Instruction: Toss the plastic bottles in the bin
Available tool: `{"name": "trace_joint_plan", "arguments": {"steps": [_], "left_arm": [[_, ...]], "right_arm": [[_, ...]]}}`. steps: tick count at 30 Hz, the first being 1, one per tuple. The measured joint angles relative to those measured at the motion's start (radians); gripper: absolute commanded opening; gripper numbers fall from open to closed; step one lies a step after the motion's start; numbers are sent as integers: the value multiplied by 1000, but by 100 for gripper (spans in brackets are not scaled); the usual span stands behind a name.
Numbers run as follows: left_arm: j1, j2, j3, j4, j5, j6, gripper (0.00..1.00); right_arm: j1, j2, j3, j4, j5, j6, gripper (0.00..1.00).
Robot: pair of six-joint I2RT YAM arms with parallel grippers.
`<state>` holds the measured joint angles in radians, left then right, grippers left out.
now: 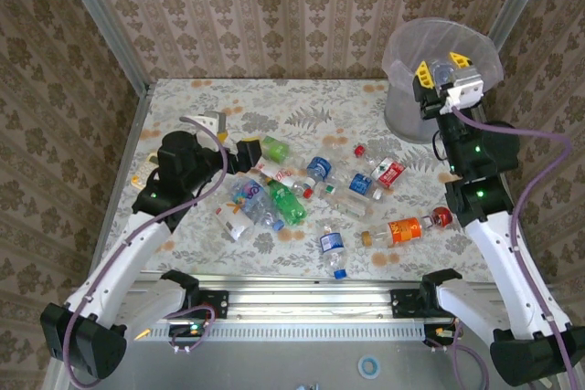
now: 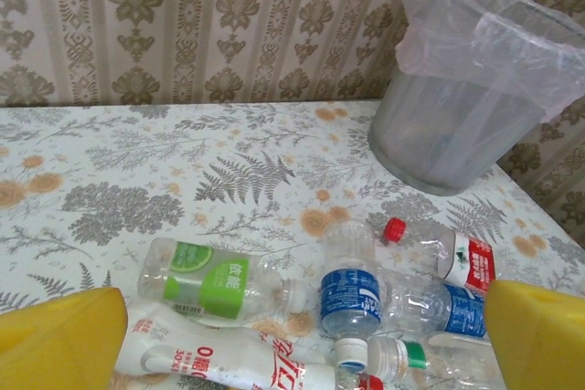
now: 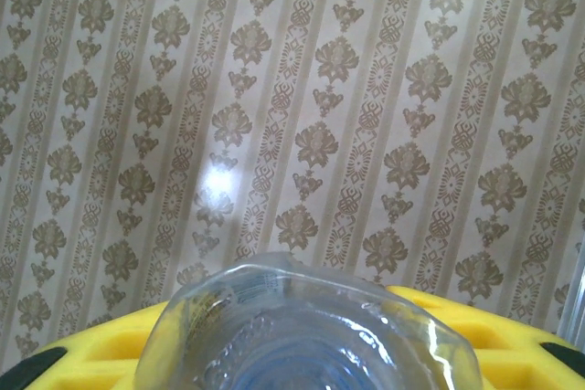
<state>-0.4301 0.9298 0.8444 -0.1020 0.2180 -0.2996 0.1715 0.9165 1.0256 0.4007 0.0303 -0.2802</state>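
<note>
The clear bottle hangs over the bagged bin's near part, so my right gripper reaches outward across the bin's open mouth next and releases it.
Several plastic bottles lie scattered mid-table: a green one, an orange one, and a clear one with a blue label. My left gripper hangs open well above the pile's left end. In the left wrist view its yellow fingers flank a green-labelled clear bottle, a blue-labelled bottle and a white bottle with red lettering. My right gripper is raised over the bin, shut on a clear bottle held between yellow fingers. The bin wears a translucent bag.
Wallpapered walls close the table at the back and both sides. A metal rail runs along the near edge between the arm bases. A red-capped bottle lies between the pile and the bin. The back-left floral tabletop has free room.
</note>
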Motion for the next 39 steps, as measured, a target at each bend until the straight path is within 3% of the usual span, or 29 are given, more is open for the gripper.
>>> {"name": "trace_joint_plan", "arguments": {"steps": [11,18,20,26,27,29,32,35,39], "left_arm": [[26,-51,-14,-65,-33,0,100],[54,-42,-14,-95,-37,0,100],[61,-32,-14,-97,-36,0,100],[87,22,-13,-97,-31,0,100],[91,33,-13,-97,-27,0,100],[92,51,-9,-100,-20,0,100],[93,67,5,-112,-6,0,100],[96,69,16,-119,6,0,100],[104,68,25,-138,16,0,100]], "right_arm": [[-69,188,109,-26,1,49,36],[-172,410,236,-14,20,120,38],[-197,488,274,3,26,130,57],[-205,688,440,-73,46,124,62],[-202,718,489,-98,50,119,67],[-191,758,559,-115,72,97,91],[-183,801,642,-151,99,53,99],[-180,852,752,-230,127,29,100],[-180,835,741,-259,122,44,100]]}}
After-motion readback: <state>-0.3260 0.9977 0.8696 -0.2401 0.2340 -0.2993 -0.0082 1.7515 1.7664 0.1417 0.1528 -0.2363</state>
